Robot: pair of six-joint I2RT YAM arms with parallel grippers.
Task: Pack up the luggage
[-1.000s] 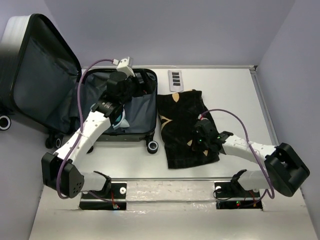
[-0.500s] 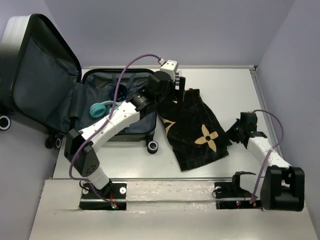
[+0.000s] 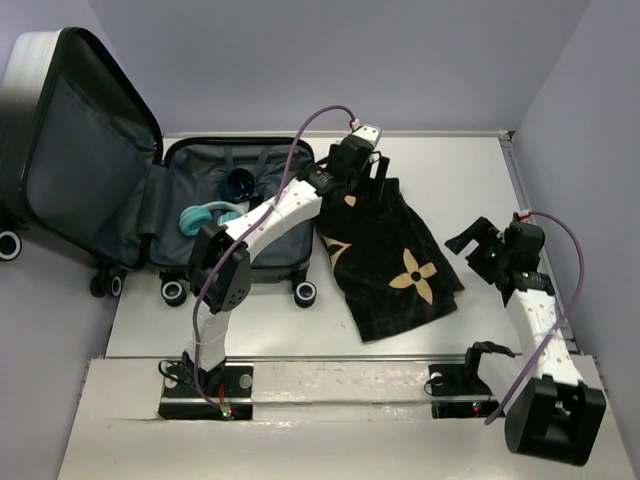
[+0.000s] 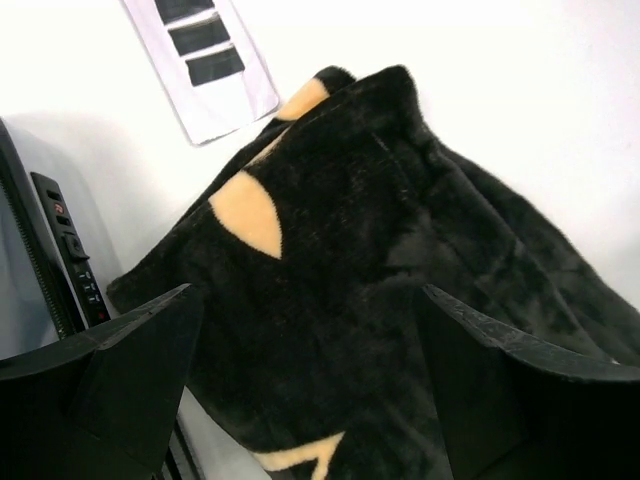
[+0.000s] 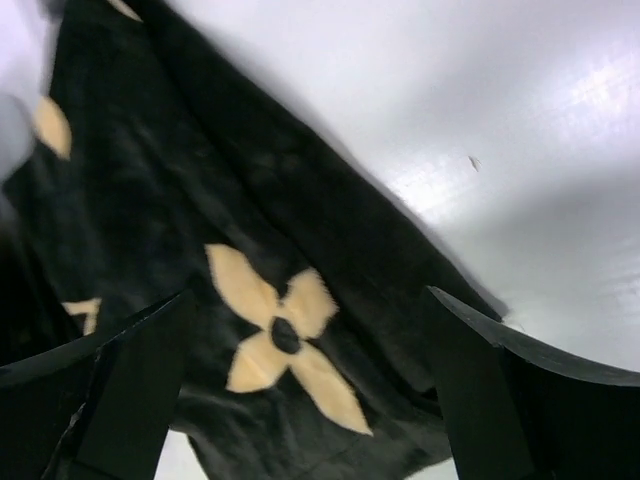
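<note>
The open fingers of my right gripper are off the towel, so I will next lower the gripper toward the left in the top view, onto the towel's edge beside the flower.
The luggage lies open on the table's left side, its lid standing up at the far left and its grey lining showing. A black towel with tan flower marks is spread just right of it. My left gripper hangs open over the towel's far end; in the left wrist view the towel fills the space between the fingers, beside the luggage's edge. My right gripper stands open to the right of the towel, holding nothing, and looks across the towel.
Teal headphones and a dark round cup lie inside the luggage. A white strip with black buttons lies on the table beyond the towel. A raised rim bounds the table on the right.
My right gripper has opened, released the towel and drawn back to the right. The left arm has swung out of the luggage to the towel's far end. The towel now lies spread with a flower showing.
</note>
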